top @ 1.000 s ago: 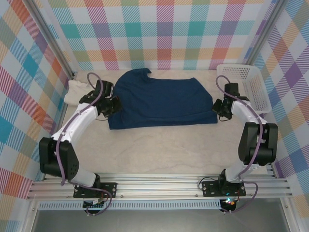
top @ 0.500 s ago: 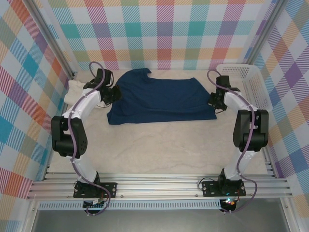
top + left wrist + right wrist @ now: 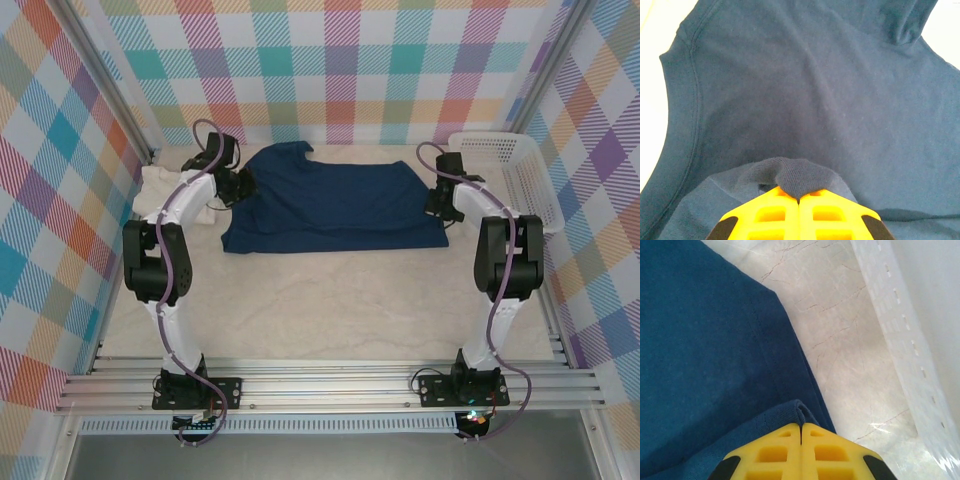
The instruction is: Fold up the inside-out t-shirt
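My right gripper holds the shirt's hem, which already rests over the shirt's edge. It will move slightly outward along that edge next and then let go of the hem.
The dark navy inside-out t-shirt (image 3: 335, 208) lies spread across the far middle of the table, partly doubled over on itself. At its left edge my left gripper (image 3: 240, 185) is shut on a pinch of the navy cloth (image 3: 800, 177), whose fold bulges out from between the yellow fingers (image 3: 770, 212). On the shirt's right edge my right gripper (image 3: 438, 200) is shut on a hemmed fold of the cloth (image 3: 795, 412). Navy fabric (image 3: 705, 340) stretches away ahead of it.
A cream-white folded shirt (image 3: 165, 190) lies at the far left beside the left arm. A white plastic basket (image 3: 520, 175) stands at the far right, its wall (image 3: 910, 330) close beside the right gripper. Plaid walls enclose the table.
Both grippers have carried the shirt's near edge away from me toward the back of the table, doubling the cloth over. The shirt now looks shorter front to back.
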You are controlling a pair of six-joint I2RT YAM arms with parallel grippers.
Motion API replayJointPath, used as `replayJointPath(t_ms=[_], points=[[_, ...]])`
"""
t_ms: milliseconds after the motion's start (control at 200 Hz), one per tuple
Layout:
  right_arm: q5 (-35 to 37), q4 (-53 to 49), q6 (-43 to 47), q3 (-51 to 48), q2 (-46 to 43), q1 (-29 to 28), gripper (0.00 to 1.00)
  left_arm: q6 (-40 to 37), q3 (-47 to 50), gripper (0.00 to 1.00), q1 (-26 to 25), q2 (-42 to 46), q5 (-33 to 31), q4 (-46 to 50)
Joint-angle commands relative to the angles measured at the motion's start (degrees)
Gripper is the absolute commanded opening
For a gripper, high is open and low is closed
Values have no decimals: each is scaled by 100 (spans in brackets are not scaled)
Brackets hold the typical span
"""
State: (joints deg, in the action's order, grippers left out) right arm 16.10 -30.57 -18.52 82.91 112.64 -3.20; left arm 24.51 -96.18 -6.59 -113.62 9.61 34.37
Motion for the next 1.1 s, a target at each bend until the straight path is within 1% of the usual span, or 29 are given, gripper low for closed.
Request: replayJointPath(t_ms=[0, 260, 355, 520, 610, 660, 730, 775, 840, 920, 995, 1055, 1095], points=[[188, -75, 117, 253, 181, -32, 4, -92, -333, 0, 153, -111, 56, 105], [218, -72, 185, 578, 446, -73, 4, -105, -424, 0, 228, -274, 32, 125], [235, -28, 237, 726, 581, -93, 5, -96, -554, 0, 226, -469, 83, 137], [312, -40, 370, 1154, 932, -145, 12, -59, -809, 0, 233, -873, -74, 115], [239, -195, 385, 1515, 1074, -148, 21, -61, -1124, 11, 237, -1170, -336, 230], [218, -226, 409, 1584, 1037, -178, 26, -49, -1250, 16, 245, -1298, -409, 228], [201, -301, 461, 1582, 893, -214, 32, 2, -1374, 31, 263, -1380, -435, 254], [113, -342, 500, 1457, 715, -239, 34, 10, -1317, 38, 263, -1336, -443, 216], [-316, -207, 525, 999, 335, -313, 38, 96, -998, 47, 262, -1083, -476, 23], [-1051, -30, 526, 334, -129, -501, 43, 203, -128, 54, 263, -460, -360, -469], [-1345, 15, 544, -184, -440, -695, 46, 429, 1059, 57, 254, 356, -314, -1084], [-1585, -28, 420, -403, -521, -704, 48, 641, 2014, 58, 212, 910, -95, -1666], [-1675, -116, 394, -433, -500, -660, 48, 682, 2477, 59, 176, 1136, 125, -1995]])
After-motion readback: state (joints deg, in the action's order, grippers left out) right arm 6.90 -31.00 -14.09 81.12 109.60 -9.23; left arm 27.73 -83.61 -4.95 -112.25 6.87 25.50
